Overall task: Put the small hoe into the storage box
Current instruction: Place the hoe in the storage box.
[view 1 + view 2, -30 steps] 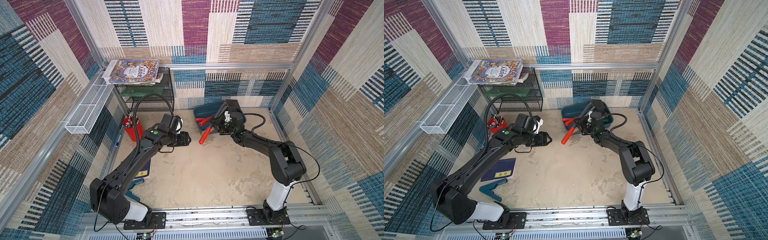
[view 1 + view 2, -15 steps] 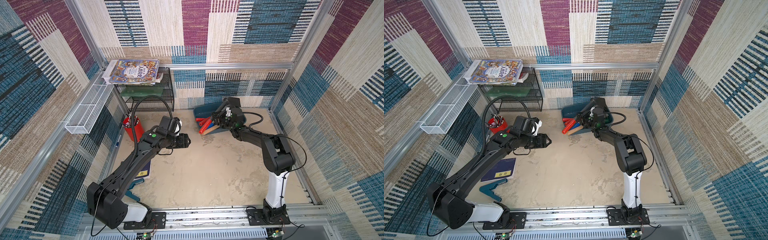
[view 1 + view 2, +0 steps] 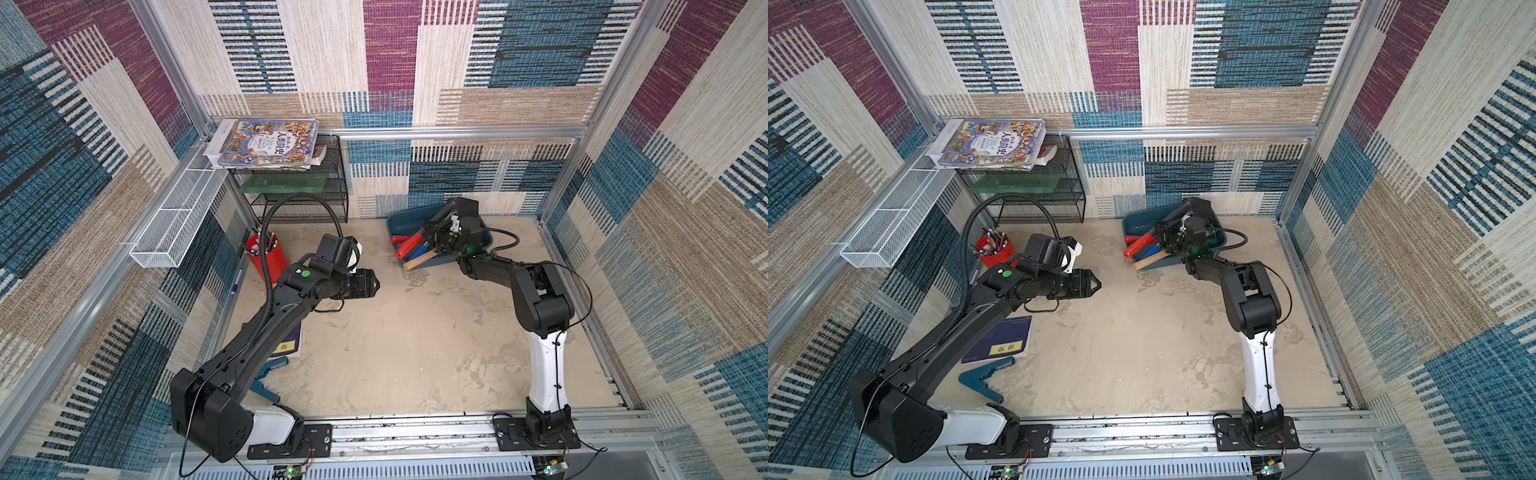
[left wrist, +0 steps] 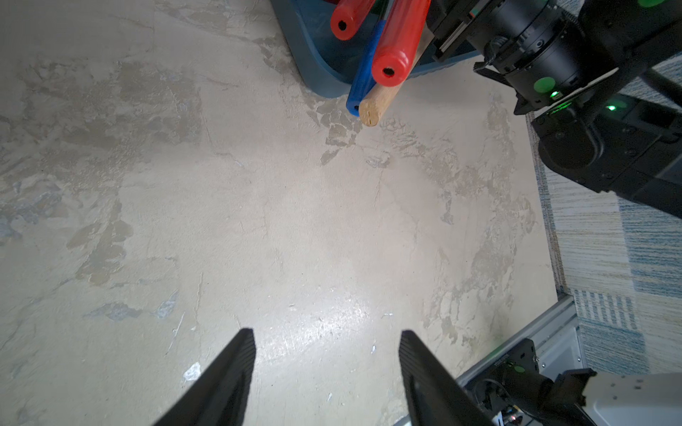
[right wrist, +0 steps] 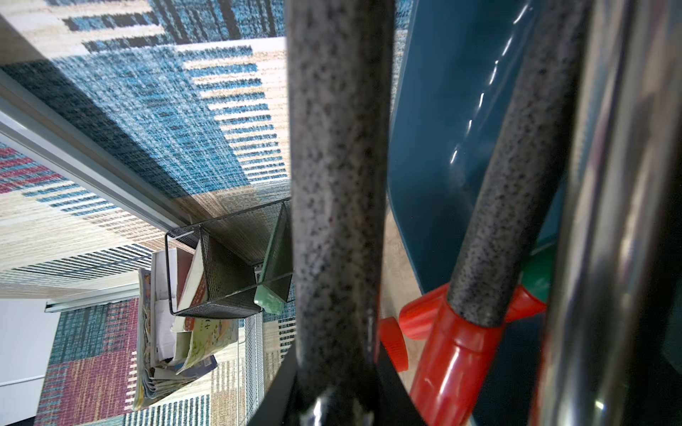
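Observation:
My right gripper moves outward over the box's far side (image 3: 417,214) (image 5: 454,120) next, then lowers and releases the hoe's grey stem. The hoe's red handle juts past the box's front rim.
The storage box (image 3: 398,219) (image 3: 1136,224) (image 4: 313,62) (image 5: 443,110) is a dark-teal tub at the back wall. My right gripper (image 3: 434,239) (image 3: 1167,237) (image 5: 336,376) hangs over it, shut on the speckled grey shaft (image 5: 339,184) of the small hoe. The hoe's red handle (image 3: 409,248) (image 3: 1140,245) (image 4: 395,48) points out over the box's front rim. The hoe's head is hidden. My left gripper (image 3: 374,286) (image 3: 1096,285) (image 4: 326,333) hovers open over bare floor, well short of the box, with nothing between its fingers.
Other tools lie in the box: a second red handle (image 4: 348,18), a blue one (image 4: 363,70) and a wooden one (image 4: 380,103). A red pencil cup (image 3: 270,257), a black wire rack (image 3: 299,199) and a white mesh basket (image 3: 174,224) stand left. A blue book (image 3: 1000,336) lies on the floor.
My right gripper has carried the hoe farther back over the box, so the red handle now sticks out less over the front rim. The left jaws have opened slightly wider.

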Controlling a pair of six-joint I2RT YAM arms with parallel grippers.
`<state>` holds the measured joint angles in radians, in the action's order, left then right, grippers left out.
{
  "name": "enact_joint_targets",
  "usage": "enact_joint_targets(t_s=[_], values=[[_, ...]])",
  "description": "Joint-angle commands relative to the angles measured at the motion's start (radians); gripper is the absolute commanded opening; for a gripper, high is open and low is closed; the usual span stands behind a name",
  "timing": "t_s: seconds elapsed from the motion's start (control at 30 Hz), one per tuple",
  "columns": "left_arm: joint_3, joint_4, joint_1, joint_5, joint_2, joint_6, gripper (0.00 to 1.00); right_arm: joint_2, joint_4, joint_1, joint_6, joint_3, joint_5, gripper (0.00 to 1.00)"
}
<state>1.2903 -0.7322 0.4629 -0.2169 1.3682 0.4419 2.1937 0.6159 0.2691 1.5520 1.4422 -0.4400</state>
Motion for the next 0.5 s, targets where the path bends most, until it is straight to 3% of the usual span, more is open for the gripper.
enact_joint_targets(t_s=[0.0, 0.47], values=[[-0.001, 0.007, -0.001, -0.017, 0.000, 0.004, 0.66, 0.028, 0.156, -0.001, 0.044, 0.029, 0.020, 0.02], [-0.018, 0.010, -0.003, -0.018, -0.009, 0.010, 0.65, 0.143, 0.141, 0.004, 0.122, 0.182, 0.066, 0.04]])
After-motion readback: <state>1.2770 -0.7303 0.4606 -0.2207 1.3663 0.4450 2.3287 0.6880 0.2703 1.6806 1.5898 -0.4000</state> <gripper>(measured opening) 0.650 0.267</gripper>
